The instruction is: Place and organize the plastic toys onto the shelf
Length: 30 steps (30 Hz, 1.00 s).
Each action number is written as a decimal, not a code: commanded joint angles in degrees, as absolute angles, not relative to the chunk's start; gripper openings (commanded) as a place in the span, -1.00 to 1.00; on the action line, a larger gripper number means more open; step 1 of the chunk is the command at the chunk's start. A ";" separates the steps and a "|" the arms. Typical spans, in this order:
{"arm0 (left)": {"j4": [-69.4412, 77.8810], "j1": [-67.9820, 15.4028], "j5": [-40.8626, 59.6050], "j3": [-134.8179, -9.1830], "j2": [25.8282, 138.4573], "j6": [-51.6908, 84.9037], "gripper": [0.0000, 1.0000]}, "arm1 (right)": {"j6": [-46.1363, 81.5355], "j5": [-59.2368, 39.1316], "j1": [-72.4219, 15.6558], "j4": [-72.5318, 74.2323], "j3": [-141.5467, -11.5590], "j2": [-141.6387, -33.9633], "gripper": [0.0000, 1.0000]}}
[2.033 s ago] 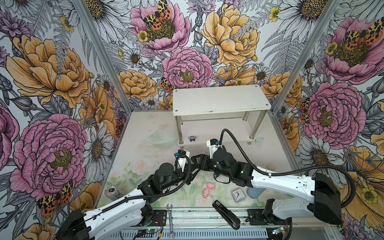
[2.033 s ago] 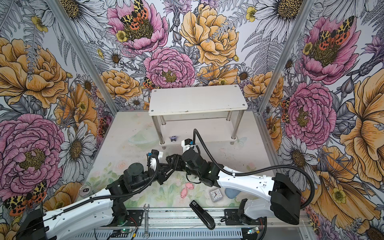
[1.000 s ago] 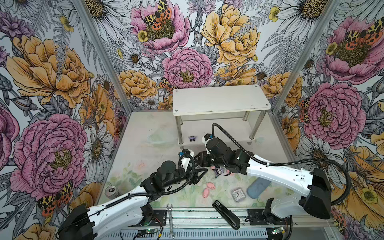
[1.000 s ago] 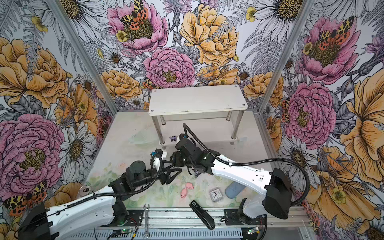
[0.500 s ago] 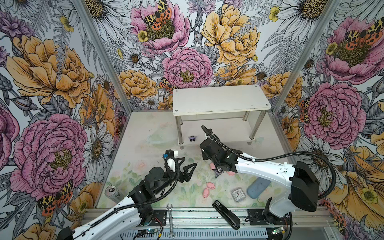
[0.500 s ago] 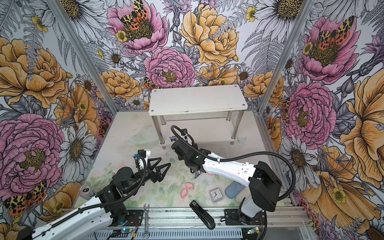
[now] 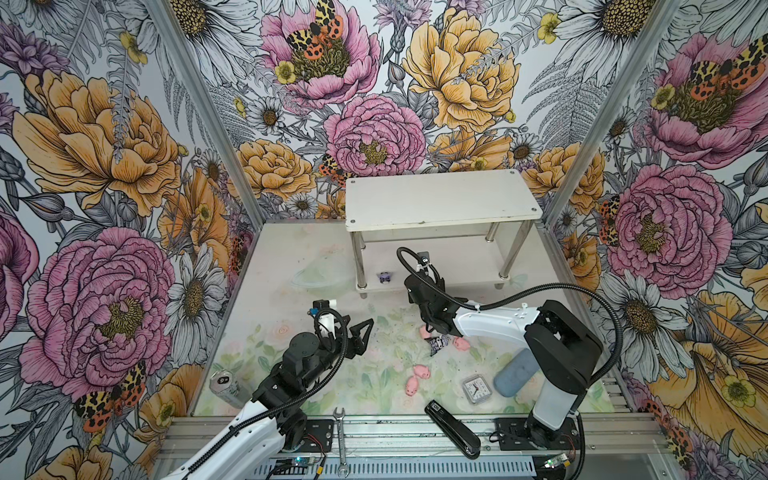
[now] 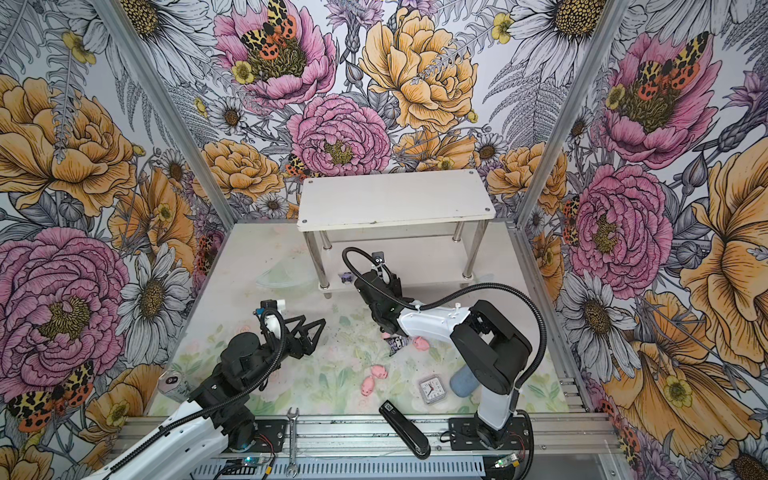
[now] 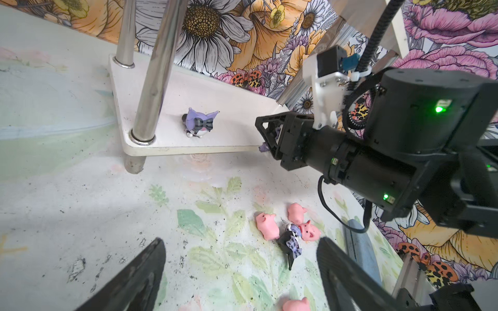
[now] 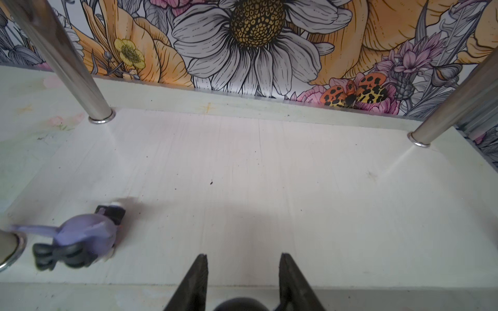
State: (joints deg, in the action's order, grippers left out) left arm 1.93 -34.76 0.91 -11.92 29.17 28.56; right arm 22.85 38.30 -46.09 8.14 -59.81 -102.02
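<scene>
I need to move the black-purple figurine in my right gripper outward next, past the front edge of a bare part of the shelf's lower level point(image 10: 255, 229), and let go of it there.
The white two-tier shelf point(image 7: 440, 199) stands at the back. One purple figurine point(image 9: 199, 123) stands on its lower tier near the front left leg. My right gripper point(image 9: 265, 137) is at that tier's front edge, shut on a black-purple figurine that shows only as a purple bit and a dark round shape point(image 10: 239, 304) between its fingers. On the table lie several pink pigs point(image 7: 422, 370) and another black-purple figurine point(image 7: 438, 343) on its side. My left gripper point(image 7: 361, 328) hangs open and empty over the table, left of those toys.
A drink can point(image 7: 224, 384) stands at the front left. A small square clock point(image 7: 477, 388), a grey-blue block point(image 7: 513, 372) and a black stapler point(image 7: 453, 428) sit at the front right. A wrench point(image 7: 340, 436) lies on the front rail. The right arm passes over the toys.
The two grippers were together at mid-table and have parted. My left arm pulled back to the front left, gripper open. My right gripper went to the shelf's lower tier with the figurine.
</scene>
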 commanded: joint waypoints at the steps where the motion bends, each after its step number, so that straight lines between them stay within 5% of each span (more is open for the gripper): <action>1: 3.69 -33.96 1.71 -11.27 29.81 28.56 0.79 | 23.08 35.15 -43.43 12.97 -60.21 -103.09 -0.94; 30: 6.36 -33.40 1.54 -11.21 33.74 29.77 0.81 | 20.25 33.74 -39.11 27.26 -58.93 -113.00 -0.73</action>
State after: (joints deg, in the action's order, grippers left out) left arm 4.45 -33.82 0.91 -11.92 33.65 28.80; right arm 21.08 32.56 -39.66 26.09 -59.77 -110.80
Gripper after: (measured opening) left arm 0.902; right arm 0.405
